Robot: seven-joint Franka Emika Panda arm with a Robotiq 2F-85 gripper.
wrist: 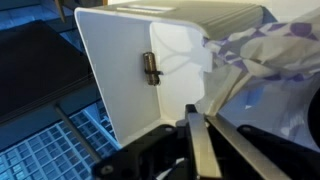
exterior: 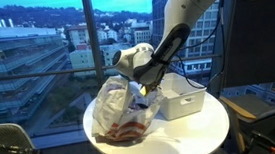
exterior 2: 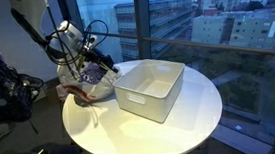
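Note:
The bag slumps below my gripper, so I will raise my gripper and tilt it level, pulling the top of the bag upright beside the bin [exterior: 183, 103] before I let go of it.
A clear plastic bag [exterior: 113, 107] with red print and purple contents sits on the round white table [exterior: 198, 137], next to a white plastic bin [exterior: 183, 103]. My gripper [exterior: 144, 82] is at the bag's top edge, between bag and bin. In an exterior view the gripper [exterior 2: 95, 67] hangs over the bag [exterior 2: 84, 87] beside the bin [exterior 2: 151, 91]. In the wrist view the fingers [wrist: 200, 132] are pressed together, and the bag's film [wrist: 265, 50] stretches up from their tips in front of the bin's white wall [wrist: 120, 80].
The table stands by a large window with city buildings outside. A dark chair or equipment [exterior 2: 8, 88] stands beside the table. A small metal fitting [wrist: 151, 68] sits on the bin wall. A city building's facade [wrist: 50, 150] shows below.

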